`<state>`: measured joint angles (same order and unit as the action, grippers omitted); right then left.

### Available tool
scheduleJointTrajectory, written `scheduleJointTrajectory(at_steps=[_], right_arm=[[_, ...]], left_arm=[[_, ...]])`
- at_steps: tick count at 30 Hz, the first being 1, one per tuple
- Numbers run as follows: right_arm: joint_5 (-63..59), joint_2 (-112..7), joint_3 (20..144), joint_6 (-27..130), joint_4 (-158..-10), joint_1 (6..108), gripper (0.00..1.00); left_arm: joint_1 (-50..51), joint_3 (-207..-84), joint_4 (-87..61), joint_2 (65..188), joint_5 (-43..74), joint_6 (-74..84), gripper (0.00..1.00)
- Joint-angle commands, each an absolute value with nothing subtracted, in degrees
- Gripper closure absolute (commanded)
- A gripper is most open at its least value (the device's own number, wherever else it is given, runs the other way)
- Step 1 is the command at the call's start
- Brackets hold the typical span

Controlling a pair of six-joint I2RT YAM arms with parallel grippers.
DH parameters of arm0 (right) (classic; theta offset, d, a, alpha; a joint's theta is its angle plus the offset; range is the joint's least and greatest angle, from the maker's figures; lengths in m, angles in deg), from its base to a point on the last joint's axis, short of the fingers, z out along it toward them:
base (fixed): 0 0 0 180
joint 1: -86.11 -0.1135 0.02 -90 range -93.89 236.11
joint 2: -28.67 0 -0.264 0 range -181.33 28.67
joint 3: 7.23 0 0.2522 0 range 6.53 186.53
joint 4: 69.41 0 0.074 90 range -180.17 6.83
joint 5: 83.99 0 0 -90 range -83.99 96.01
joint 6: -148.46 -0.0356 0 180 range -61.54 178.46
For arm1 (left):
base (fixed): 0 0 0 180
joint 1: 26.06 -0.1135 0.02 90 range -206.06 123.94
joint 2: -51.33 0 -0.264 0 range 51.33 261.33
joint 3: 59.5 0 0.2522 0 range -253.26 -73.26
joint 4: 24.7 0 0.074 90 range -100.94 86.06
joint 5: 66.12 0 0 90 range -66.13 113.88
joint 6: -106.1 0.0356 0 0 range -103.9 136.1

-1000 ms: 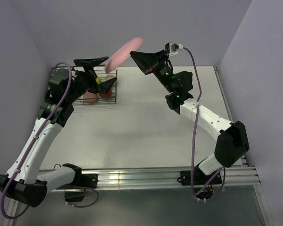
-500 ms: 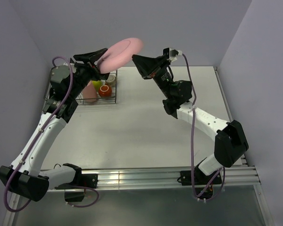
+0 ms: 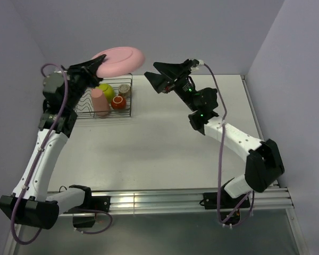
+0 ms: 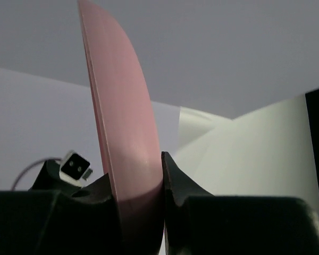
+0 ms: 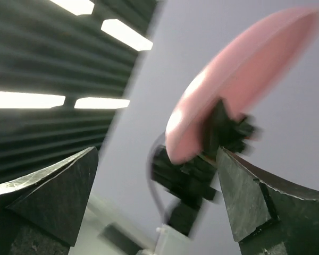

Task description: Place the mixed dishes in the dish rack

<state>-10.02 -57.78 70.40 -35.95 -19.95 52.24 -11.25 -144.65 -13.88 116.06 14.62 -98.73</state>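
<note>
My left gripper needs to tip and lower to the left in the top view to release the plate [image 3: 121, 58] in the dish rack's slots beside the salmon-pink cup [image 3: 100, 101], since they stand empty.
In the top view, my left gripper [image 3: 98, 64] is shut on the left edge of the large flat pink plate [image 3: 121, 58], holding it in the air above the dish rack [image 3: 85, 109]. The left wrist view shows the plate [image 4: 125, 127] edge-on, pinched between both fingers [image 4: 175, 180]. My right gripper [image 3: 150, 70] stands open just right of the plate, apart from it. In the right wrist view the plate [image 5: 239, 74] lies beyond the right gripper's [image 5: 157, 178] spread fingers. In the rack stand a salmon-pink cup [image 3: 100, 101], a lime-green bowl [image 3: 107, 90], an orange-red mug [image 3: 118, 102] and a beige-grey cup [image 3: 124, 90].
The dish rack sits at the table's [image 3: 170, 143] far left corner, close to the side and back walls. Both arms reach high over the back of the table. A metal rail [image 3: 165, 201] runs along the near edge.
The plate passed from right gripper to left. The left gripper shut on it and swung it left over the rack, now nearly flat; the right gripper opened and let go.
</note>
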Motion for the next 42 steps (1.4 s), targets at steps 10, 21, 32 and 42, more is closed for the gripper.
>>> scheduleJointTrajectory(at_steps=[10,21,32,42], right_arm=[[-5.0,-27.4,78.9,14.0,-105.3,53.9,0.00],[1.1,-14.1,72.5,22.8,-116.8,54.0,0.00],[3.2,-12.3,70.1,22.0,-117.1,54.0,0.00],[5.7,-8.7,67.5,21.5,-119.1,54.0,0.00]], left_arm=[[-52.8,-169.0,23.2,123.4,-3.4,-80.2,1.00],[-58.6,-187.9,42.3,139.5,3.5,-63.7,1.00],[-52.1,-191.6,51.8,147.4,9.7,-58.7,1.00],[-46.4,-179.6,41.2,145.7,14.1,-62.0,1.00]])
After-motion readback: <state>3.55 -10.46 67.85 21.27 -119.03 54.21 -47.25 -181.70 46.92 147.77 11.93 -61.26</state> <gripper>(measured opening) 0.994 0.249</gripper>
